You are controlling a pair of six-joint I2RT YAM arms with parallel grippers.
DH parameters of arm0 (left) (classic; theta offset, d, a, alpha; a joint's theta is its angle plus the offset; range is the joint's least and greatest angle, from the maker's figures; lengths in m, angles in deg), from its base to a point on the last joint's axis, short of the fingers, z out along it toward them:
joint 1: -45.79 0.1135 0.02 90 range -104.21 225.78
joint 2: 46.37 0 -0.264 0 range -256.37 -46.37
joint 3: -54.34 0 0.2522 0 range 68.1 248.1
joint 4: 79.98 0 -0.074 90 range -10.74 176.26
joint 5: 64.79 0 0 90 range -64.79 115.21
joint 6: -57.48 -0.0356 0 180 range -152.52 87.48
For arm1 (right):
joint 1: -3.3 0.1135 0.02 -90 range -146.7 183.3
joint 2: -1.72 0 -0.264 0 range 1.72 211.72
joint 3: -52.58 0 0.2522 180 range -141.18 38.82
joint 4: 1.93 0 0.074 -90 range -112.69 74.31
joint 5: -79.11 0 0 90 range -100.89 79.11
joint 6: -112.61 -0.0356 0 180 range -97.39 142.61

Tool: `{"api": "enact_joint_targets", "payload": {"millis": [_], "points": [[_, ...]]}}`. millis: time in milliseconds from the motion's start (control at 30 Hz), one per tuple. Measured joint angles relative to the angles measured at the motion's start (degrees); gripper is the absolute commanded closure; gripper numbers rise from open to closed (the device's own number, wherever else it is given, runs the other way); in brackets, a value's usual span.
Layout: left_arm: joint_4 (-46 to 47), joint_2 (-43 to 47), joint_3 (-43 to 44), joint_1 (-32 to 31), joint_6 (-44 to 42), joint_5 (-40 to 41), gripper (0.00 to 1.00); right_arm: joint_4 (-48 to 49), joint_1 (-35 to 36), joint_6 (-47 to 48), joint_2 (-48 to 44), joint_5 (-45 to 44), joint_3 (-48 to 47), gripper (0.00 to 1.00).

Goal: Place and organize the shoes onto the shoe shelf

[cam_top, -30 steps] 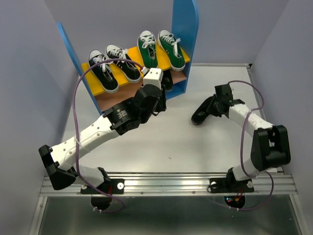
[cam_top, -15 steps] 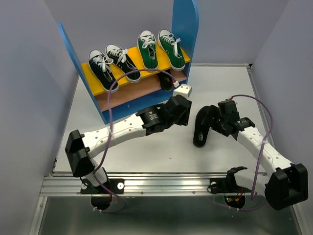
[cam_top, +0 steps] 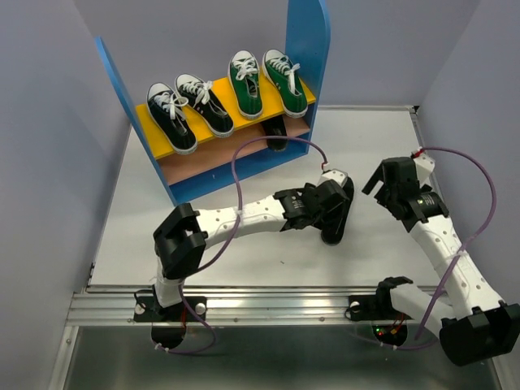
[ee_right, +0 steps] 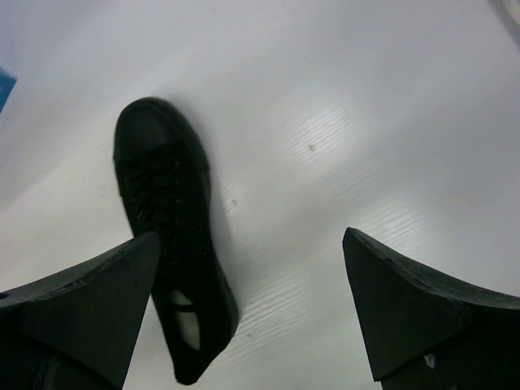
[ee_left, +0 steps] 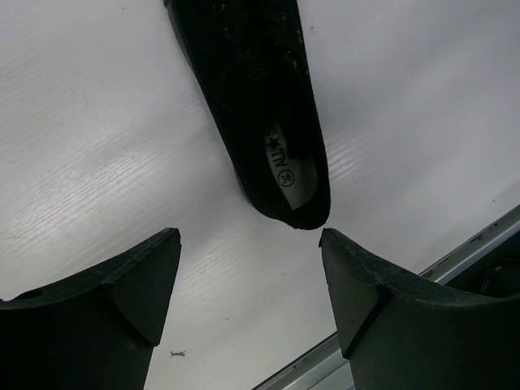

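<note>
The all-black shoe's opening faces up, so my left gripper will go down past the heel onto the opening's shelf-side (ee_left: 244, 150) and close with one finger inside.
The shoe shelf (cam_top: 307, 49) stands at the back left. Its yellow upper board (cam_top: 159, 140) carries two black sneakers (cam_top: 172, 117) (cam_top: 205, 104) and two green sneakers (cam_top: 244, 82) (cam_top: 286, 81). One all-black shoe (cam_top: 276, 133) sits on the lower board (cam_top: 213, 159). The other all-black shoe (cam_top: 333, 231) (ee_left: 260, 106) (ee_right: 172, 231) lies on the table. My left gripper (cam_top: 336, 201) (ee_left: 248, 237) hovers open just behind its heel, not touching it. My right gripper (cam_top: 385, 184) (ee_right: 250, 237) is open to the right of the shoe, with nothing between its fingers.
The metal rail (cam_top: 276, 307) runs along the near table edge, in front of the left gripper. Grey walls enclose the table on the left, back and right. A small dark speck (cam_top: 281, 262) lies on the table surface.
The right gripper opened, let go of the black shoe on the table and drew back to the right. The left arm swung from the shelf over to that shoe and opened wide.
</note>
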Motion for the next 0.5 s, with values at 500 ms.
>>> {"api": "enact_joint_targets", "payload": {"millis": [500], "points": [[1.46, -15.91, 11.76, 0.00, 2.19, 1.16, 0.36, -2.69, -2.97, -2.40, -6.64, -4.33, -1.01, 0.00]]}}
